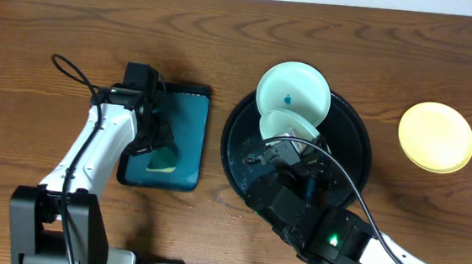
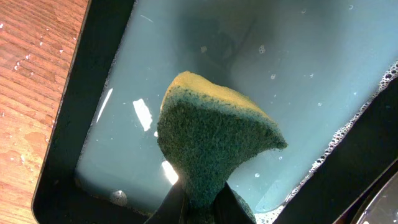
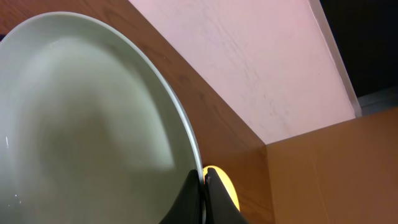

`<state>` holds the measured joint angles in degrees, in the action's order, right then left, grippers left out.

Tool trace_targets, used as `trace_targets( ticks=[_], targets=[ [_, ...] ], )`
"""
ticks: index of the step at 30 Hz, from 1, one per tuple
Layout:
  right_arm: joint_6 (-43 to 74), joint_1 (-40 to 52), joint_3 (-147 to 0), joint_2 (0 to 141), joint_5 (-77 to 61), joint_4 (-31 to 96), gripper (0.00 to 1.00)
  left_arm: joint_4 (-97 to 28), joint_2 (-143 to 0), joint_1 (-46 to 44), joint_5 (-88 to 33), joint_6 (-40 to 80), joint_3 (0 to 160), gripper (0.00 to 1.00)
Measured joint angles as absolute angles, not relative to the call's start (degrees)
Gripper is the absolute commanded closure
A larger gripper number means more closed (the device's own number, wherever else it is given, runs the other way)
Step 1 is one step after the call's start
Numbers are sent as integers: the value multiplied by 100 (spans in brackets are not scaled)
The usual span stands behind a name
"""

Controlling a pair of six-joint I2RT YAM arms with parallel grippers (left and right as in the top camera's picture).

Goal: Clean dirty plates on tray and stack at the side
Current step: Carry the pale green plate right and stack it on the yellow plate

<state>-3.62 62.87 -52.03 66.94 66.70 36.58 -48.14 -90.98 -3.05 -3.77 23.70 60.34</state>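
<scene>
The pale yellow plate (image 1: 436, 137) (image 3: 224, 184) lies lower, to the gripper's right in the overhead view, so next my right gripper should swing down over it to release the rim of its mint-aqua plate.
My right gripper (image 3: 204, 186) is shut on the rim of a mint-aqua plate (image 3: 87, 118) and holds it tilted above the round black tray (image 1: 353, 150); the plate also shows in the overhead view (image 1: 287, 124). A second mint-aqua plate (image 1: 295, 88) with a blue smudge leans on the tray's far rim. The pale yellow plate (image 1: 436, 137) lies on the table at the right, also visible past my right fingers (image 3: 222, 180). My left gripper (image 2: 199, 208) is shut on a yellow-and-green sponge (image 2: 211, 137) over the rectangular teal tray (image 2: 298, 68).
The teal tray (image 1: 187, 137) holds soapy water and sits left of the black tray. A black cable (image 1: 76, 73) loops off the left arm. A pink wall and a wooden edge show in the right wrist view.
</scene>
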Motion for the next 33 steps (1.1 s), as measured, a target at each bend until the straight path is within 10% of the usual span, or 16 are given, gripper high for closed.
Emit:
trace_targets(
  ticks=[33],
  targets=[
    [19, 6173, -5207, 6696, 6377, 3699, 99, -4814, -9098, -305, -377, 2370, 6034, 92]
  ],
)
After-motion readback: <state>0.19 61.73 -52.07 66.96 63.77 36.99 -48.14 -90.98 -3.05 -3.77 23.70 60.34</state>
